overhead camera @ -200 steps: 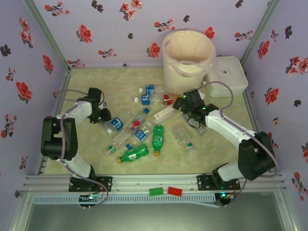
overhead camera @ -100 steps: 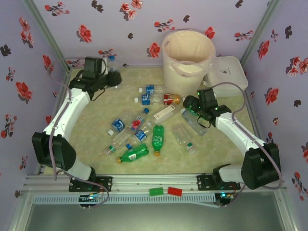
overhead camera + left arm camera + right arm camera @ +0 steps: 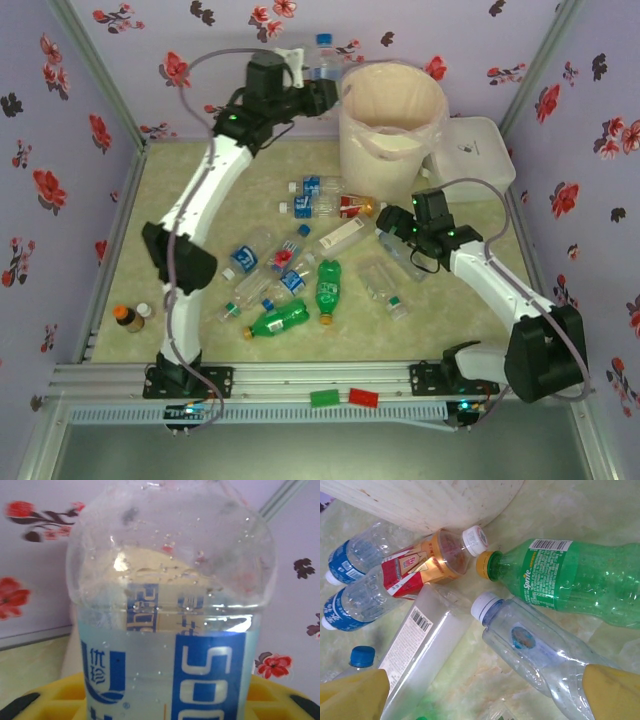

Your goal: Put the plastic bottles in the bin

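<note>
Next, my left gripper carries the clear bottle across the bin's rim to above the cream bin's opening [image 3: 394, 98] and releases it, since the bottle hangs beside the bin's opening.
My left gripper [image 3: 318, 88] is raised beside the left rim of the cream bin [image 3: 372, 160], shut on a clear bottle with a blue label [image 3: 324, 56]. In the left wrist view that bottle [image 3: 170, 630] stands upright between the yellow fingers [image 3: 55, 698]. My right gripper [image 3: 392, 222] hovers open, low over the table right of the bottle pile. Between its yellow fingertips [image 3: 350, 696] lie a clear white-capped bottle [image 3: 535, 645] and a white opaque bottle [image 3: 420, 650]. A green Sprite bottle [image 3: 570, 580] and a red-labelled bottle [image 3: 430, 565] lie beyond them.
Several more bottles lie mid-table, among them blue-labelled ones [image 3: 312, 187] and two green ones [image 3: 327, 285]. A flat white lidded box [image 3: 470, 155] sits right of the bin. Two small brown bottles [image 3: 126, 318] stand by the left front edge. Flowered walls enclose the table.
My left arm has lifted the blue-labelled bottle from the table's left side, past the back left corner, up to the bin's rim. My right gripper shifted slightly right, then held.
</note>
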